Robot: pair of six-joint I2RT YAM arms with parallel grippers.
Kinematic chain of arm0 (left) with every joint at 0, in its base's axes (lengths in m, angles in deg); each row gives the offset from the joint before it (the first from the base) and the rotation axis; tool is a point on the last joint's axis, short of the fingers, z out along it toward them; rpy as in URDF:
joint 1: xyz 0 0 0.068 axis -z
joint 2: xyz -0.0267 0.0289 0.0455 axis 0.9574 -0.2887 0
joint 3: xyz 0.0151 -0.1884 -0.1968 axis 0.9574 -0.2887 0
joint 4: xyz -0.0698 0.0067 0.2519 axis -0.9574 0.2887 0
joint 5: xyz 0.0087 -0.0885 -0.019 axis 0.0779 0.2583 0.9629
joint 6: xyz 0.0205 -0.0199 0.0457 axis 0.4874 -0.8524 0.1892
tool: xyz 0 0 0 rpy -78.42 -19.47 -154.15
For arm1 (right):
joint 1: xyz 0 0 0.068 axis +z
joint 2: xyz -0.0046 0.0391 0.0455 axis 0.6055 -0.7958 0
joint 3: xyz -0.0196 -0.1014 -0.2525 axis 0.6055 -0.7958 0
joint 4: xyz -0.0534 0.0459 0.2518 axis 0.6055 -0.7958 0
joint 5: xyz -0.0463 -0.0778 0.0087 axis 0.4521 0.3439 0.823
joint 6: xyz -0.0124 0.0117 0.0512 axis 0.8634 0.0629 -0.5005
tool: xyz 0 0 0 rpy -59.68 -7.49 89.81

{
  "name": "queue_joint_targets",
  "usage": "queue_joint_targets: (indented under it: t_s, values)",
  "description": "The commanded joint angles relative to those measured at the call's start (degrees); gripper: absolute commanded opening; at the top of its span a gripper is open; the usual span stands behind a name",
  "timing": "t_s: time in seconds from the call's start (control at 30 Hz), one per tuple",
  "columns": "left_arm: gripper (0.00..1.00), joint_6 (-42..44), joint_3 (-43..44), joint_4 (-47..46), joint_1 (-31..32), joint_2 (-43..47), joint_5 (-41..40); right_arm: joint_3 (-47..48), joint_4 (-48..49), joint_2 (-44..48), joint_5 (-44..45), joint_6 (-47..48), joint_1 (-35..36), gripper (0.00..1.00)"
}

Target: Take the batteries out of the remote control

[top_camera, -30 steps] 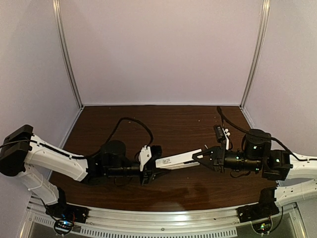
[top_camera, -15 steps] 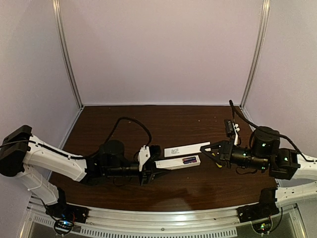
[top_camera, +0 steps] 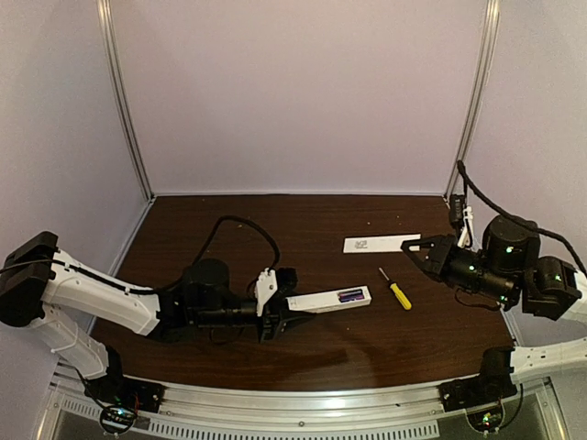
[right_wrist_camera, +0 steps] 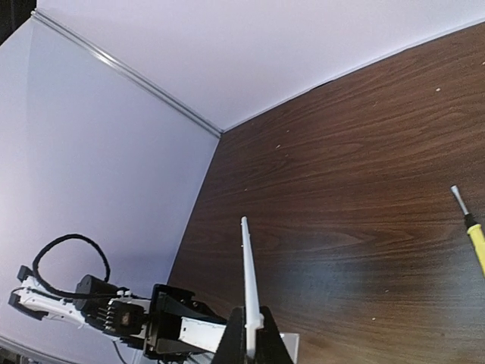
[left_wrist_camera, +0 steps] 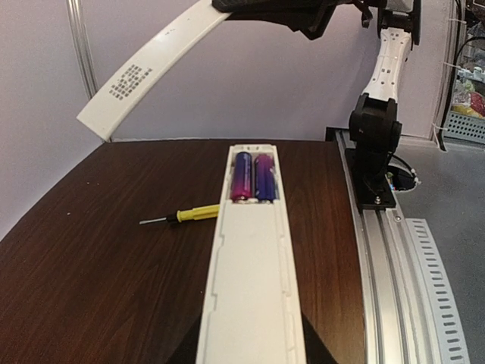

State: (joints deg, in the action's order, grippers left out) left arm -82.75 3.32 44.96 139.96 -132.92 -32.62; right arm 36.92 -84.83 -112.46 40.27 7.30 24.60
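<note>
I should first swing my right gripper away from the remote, then tip it down and lower the cover piece (top_camera: 381,243) beside the screwdriver.
My left gripper (top_camera: 275,307) is shut on the white remote control (top_camera: 327,299), which it holds level above the table. The remote's back is open, and two purple-blue batteries (top_camera: 349,295) lie side by side in its far end, clear in the left wrist view (left_wrist_camera: 254,176). My right gripper (top_camera: 424,249) is shut on the thin white cover strip (top_camera: 381,243) and holds it in the air at the right, away from the remote. The cover shows edge-on in the right wrist view (right_wrist_camera: 248,292) and arches overhead in the left wrist view (left_wrist_camera: 148,67).
A yellow-handled screwdriver (top_camera: 396,290) lies on the dark wooden table (top_camera: 229,220) between the remote's end and my right gripper. It also shows in the left wrist view (left_wrist_camera: 186,215) and the right wrist view (right_wrist_camera: 474,235). Pale walls enclose the table.
My right gripper has pulled the cover strip off the remote and carried it up and to the right. This uncovered the batteries and the screwdriver. The left arm has held still.
</note>
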Motion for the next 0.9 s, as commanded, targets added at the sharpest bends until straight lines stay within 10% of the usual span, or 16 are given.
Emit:
queue_joint_targets:
  t_s: [0.0,0.37,0.87]
  values:
    - [0.0,-0.48,-0.47,-3.65,0.05,1.61,0.73,3.33,-10.69,0.47,13.74,5.32,-0.32,0.0]
    - [0.0,-0.55,-0.47,-3.78,0.04,1.3,0.8,9.93,-25.06,-8.79,33.68,9.81,-2.45,0.0]
    - [0.0,-0.55,-0.31,-3.54,0.05,0.97,1.18,15.63,-26.77,-32.23,31.45,19.03,-20.28,0.0]
